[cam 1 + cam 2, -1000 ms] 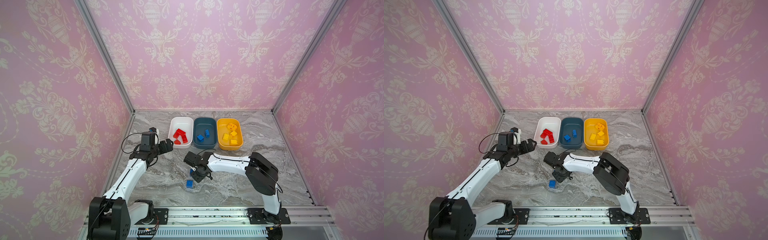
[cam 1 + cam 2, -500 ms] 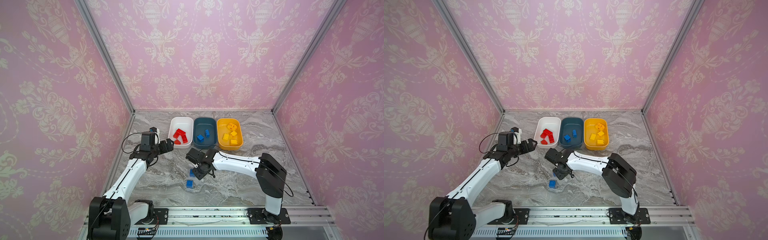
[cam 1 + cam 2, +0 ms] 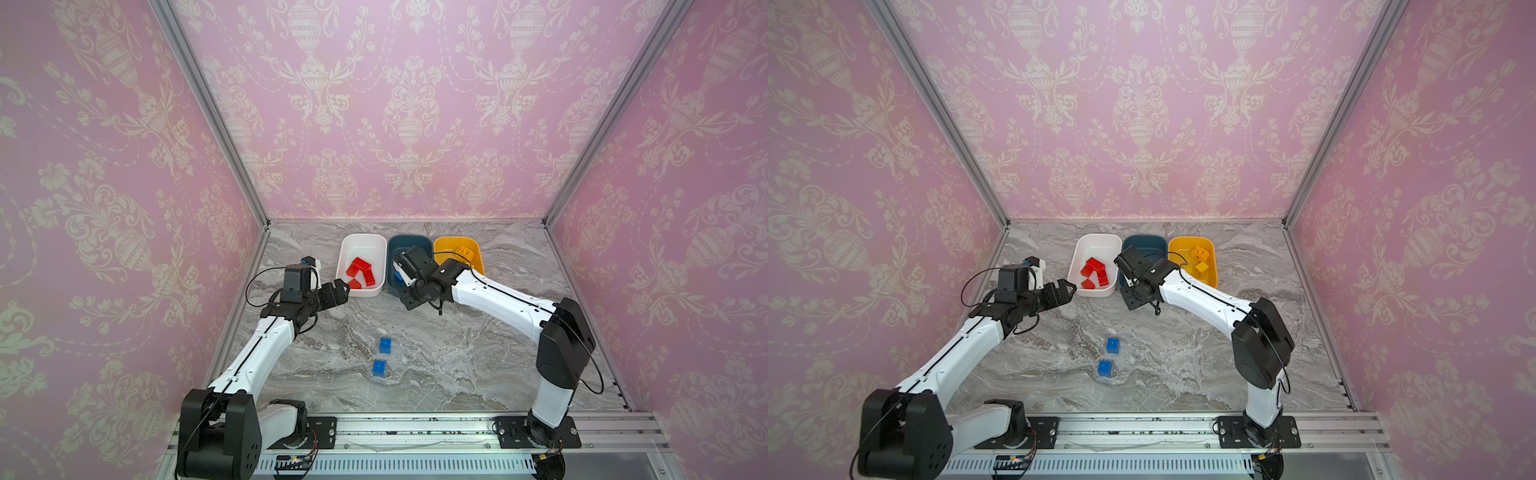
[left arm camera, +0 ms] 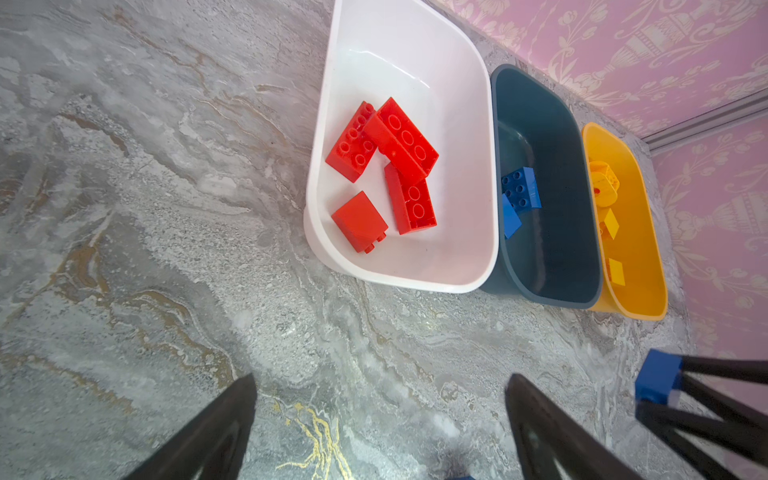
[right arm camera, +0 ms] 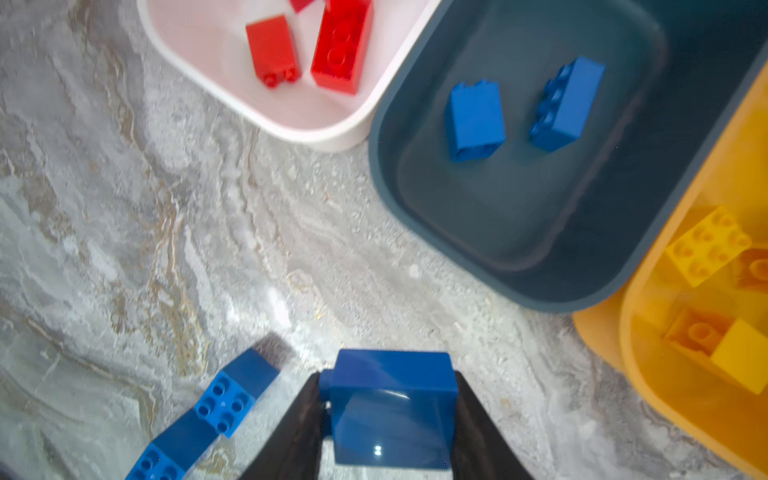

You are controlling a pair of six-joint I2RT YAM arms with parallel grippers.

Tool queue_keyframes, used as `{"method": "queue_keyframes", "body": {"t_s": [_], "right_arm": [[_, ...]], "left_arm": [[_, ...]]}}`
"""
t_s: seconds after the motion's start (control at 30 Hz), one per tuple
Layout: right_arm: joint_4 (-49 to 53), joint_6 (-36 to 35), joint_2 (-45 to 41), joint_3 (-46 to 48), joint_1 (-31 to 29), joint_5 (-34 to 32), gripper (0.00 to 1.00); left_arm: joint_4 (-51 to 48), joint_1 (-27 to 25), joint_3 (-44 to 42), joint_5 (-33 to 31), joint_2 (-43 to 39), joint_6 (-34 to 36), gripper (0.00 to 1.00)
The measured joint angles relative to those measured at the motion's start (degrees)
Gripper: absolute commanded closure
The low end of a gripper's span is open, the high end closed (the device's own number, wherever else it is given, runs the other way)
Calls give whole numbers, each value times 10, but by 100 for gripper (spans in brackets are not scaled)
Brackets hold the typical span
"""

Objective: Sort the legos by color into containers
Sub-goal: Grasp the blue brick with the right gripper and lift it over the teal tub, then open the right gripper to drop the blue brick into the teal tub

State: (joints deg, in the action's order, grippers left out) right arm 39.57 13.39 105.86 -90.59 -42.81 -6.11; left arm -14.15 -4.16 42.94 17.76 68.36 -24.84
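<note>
The right gripper moves outward over the near part of the dark teal container next and releases the blue lego there, because blue legos already lie inside.
My right gripper [image 5: 388,382] is shut on a blue lego [image 5: 390,419], held above the table just in front of the dark teal container [image 5: 519,286]. Two blue legos [image 5: 476,120] lie in that container. Two more blue legos [image 3: 385,345] [image 3: 379,368] sit on the marble in both top views. The white container [image 3: 361,240] holds several red legos [image 3: 360,268], and the yellow container [image 3: 455,242] holds yellow ones [image 3: 1200,259]. My left gripper [image 3: 338,291] is open and empty, held above the table beside the white container's near left corner.
The three containers stand side by side at the back of the marble table [image 3: 478,357]. Pink patterned walls and metal posts [image 3: 552,216] close in the sides and back. A rail [image 3: 415,432] with both arm bases runs along the front edge.
The right gripper has carried the blue lego from beside the two loose blue legos back toward the teal container. The left arm has not moved.
</note>
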Motion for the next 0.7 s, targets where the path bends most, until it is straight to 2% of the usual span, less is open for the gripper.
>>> {"method": "queue_keyframes", "body": {"t_s": [0.33,0.63,0.7], "right_arm": [[-38,-3,115,-106,82,-3,66],[-31,1,170,-138,98,-4,65],[-29,2,173,-138,98,-4,60]], "left_arm": [[9,0,-20,6,7,-2,4],[9,0,-20,12,8,-2,4],[9,0,-20,13,8,-2,4]]}}
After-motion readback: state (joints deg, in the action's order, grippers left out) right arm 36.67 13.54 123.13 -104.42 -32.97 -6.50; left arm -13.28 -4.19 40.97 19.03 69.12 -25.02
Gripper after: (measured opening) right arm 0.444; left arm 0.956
